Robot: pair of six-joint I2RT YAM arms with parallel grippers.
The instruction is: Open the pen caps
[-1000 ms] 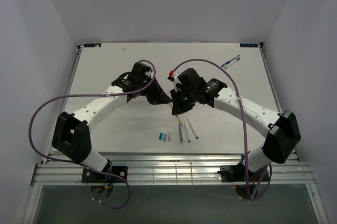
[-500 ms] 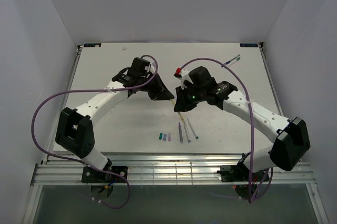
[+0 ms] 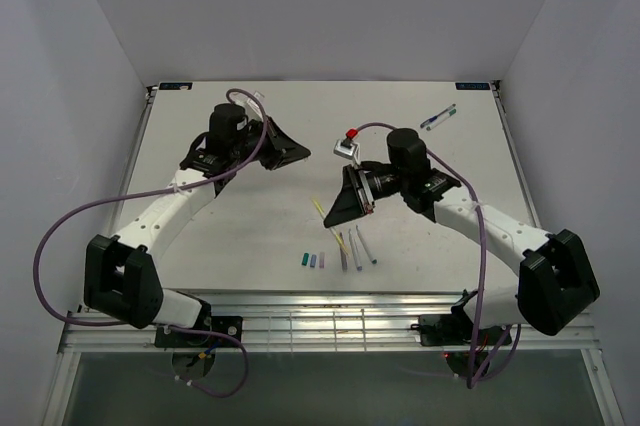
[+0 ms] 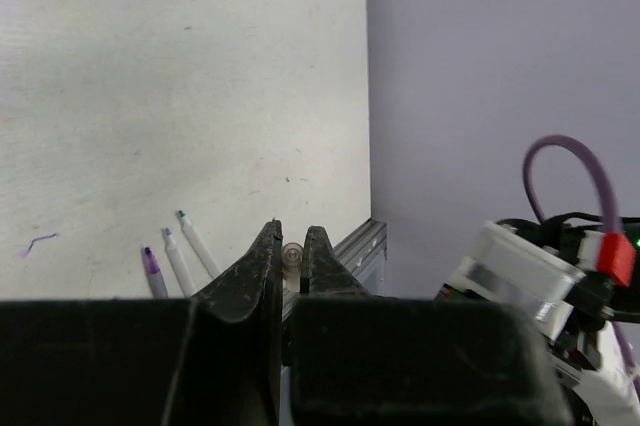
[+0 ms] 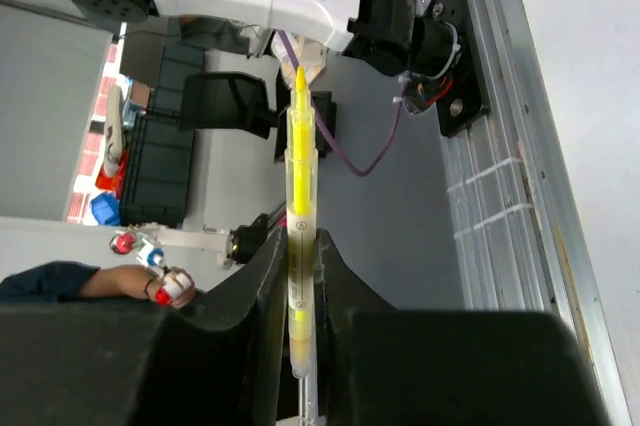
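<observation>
My right gripper lowers next to the bare tabletop [image 3: 384,253] beside the green-tipped pen and releases there, since that spot lies below it, to its right in the top view.
My right gripper [image 3: 331,214] is shut on a yellow pen [image 3: 320,208], uncapped, held above the table's middle. In the right wrist view the pen [image 5: 299,216] stands between the jaws of the right gripper [image 5: 298,246] with its yellow tip bare. My left gripper [image 3: 298,153] is raised to the upper left and is shut on a pale yellow cap [image 4: 292,257], seen end-on between the tips of the left gripper [image 4: 291,236]. Three uncapped pens [image 3: 353,249] lie near the front, with the green, blue and purple caps [image 3: 312,260] beside them.
Two more pens [image 3: 437,118], blue and green, lie at the table's back right. An aluminium rail [image 3: 330,321] runs along the near edge. Pale walls close in the left, back and right sides. The left wrist view shows the three lying pens [image 4: 180,261].
The two grippers have pulled apart. The left one moved up and left with the cap, and the right one moved up with the yellow pen.
</observation>
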